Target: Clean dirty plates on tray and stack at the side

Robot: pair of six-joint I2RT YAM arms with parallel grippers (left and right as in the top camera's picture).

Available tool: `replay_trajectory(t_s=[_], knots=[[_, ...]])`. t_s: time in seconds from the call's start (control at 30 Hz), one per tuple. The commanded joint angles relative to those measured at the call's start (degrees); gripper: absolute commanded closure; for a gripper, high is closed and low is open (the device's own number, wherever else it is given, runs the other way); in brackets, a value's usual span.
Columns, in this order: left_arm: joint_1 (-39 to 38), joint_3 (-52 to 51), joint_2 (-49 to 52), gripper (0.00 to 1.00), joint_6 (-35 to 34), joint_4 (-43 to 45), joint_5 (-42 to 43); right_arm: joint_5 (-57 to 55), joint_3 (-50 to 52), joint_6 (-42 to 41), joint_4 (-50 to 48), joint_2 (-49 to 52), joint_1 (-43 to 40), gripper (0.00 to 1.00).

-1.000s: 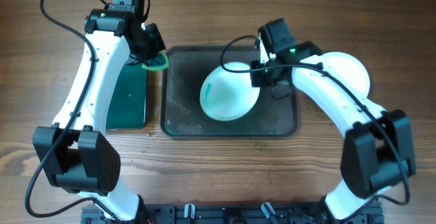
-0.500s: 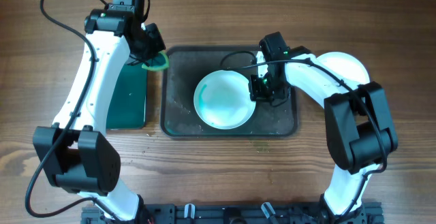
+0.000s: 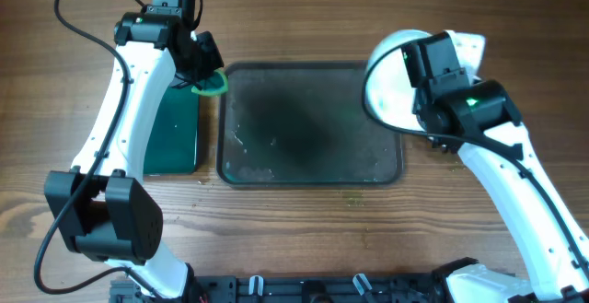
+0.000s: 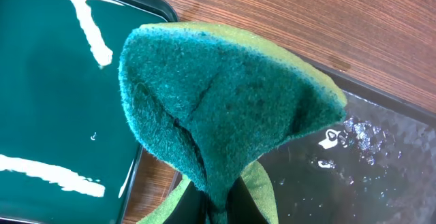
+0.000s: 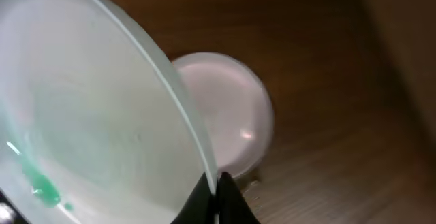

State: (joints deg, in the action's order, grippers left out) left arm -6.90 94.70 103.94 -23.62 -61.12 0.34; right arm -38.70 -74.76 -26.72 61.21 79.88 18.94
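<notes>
The robot will next lower the plate held in its right gripper away from the grey tray (image 3: pixel 313 128) and set it level onto the second white plate on the wood.
My right gripper (image 5: pixel 218 183) is shut on the rim of a white plate (image 5: pixel 88 115), which it holds tilted in the air. A teal smear (image 5: pixel 42 186) shows on the plate's face. In the overhead view the plate (image 3: pixel 388 87) hangs over the right edge of the dark grey tray (image 3: pixel 313 128), which holds no plate. A second white plate (image 5: pixel 228 115) lies on the wood below. My left gripper (image 4: pixel 221 207) is shut on a folded green sponge (image 4: pixel 225 88) over the tray's far left corner (image 3: pixel 210 82). A third plate is not in view.
A smaller green tray (image 3: pixel 175 128) lies left of the grey tray, under my left arm; it also shows in the left wrist view (image 4: pixel 54 101). Wet specks mark the grey tray's left part (image 4: pixel 354 135). Bare wood runs along the front.
My right gripper has lifted the plate off the tray and carried it up and to the right, past the tray's right edge. The left arm and sponge have not moved.
</notes>
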Motion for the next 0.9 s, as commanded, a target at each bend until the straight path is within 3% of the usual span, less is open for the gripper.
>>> replay_trajectory(t_s=[0.0, 0.13, 0.2, 0.4, 0.43, 0.47, 0.53, 0.7, 0.77, 0.87], knots=[[0.11, 0.24, 0.09, 0.96, 0.92, 0.13, 0.07, -11.23, -0.50, -9.14, 3.15, 0.92, -3.96, 0.96], [0.11, 0.24, 0.09, 0.96, 0.92, 0.07, 0.07, 3.17, -0.48, -8.90, 1.51, 4.76, -19.34, 0.95], [0.11, 0.24, 0.09, 0.96, 0.92, -0.04, 0.07, 13.20, -0.48, -4.90, -0.11, 8.94, -26.12, 0.96], [0.11, 0.26, 0.09, 0.96, 1.68, -0.04, 0.11, 28.59, -0.48, 3.93, -3.58, 20.90, -30.91, 0.94], [0.11, 0.26, -0.09, 0.96, 3.56, -0.15, 0.28, 28.98, -0.48, 4.22, -3.56, 21.51, -30.91, 0.88], [0.26, 0.37, -0.55, 0.96, 5.95, -0.92, 0.24, 29.14, -0.50, 4.28, -3.52, 21.81, -30.91, 0.67], [1.70, 2.38, -1.51, 0.96, 8.44, -4.46, 0.26, 30.64, -1.55, 5.55, -2.54, 21.05, -30.93, 0.43], [8.92, 3.67, -2.75, 0.96, 16.61, -11.82, 0.07, 45.16, -11.76, 14.10, 2.38, 16.76, -29.94, 0.28], [12.66, 0.87, -2.34, 0.96, 20.13, -10.29, 0.09, 50.71, -12.76, 16.48, 1.14, 15.63, -27.61, 0.25], [15.41, -6.58, -0.96, 0.96, 22.40, -3.34, 0.24, 50.36, -12.72, 17.75, -0.07, 15.80, -23.78, 0.24]])
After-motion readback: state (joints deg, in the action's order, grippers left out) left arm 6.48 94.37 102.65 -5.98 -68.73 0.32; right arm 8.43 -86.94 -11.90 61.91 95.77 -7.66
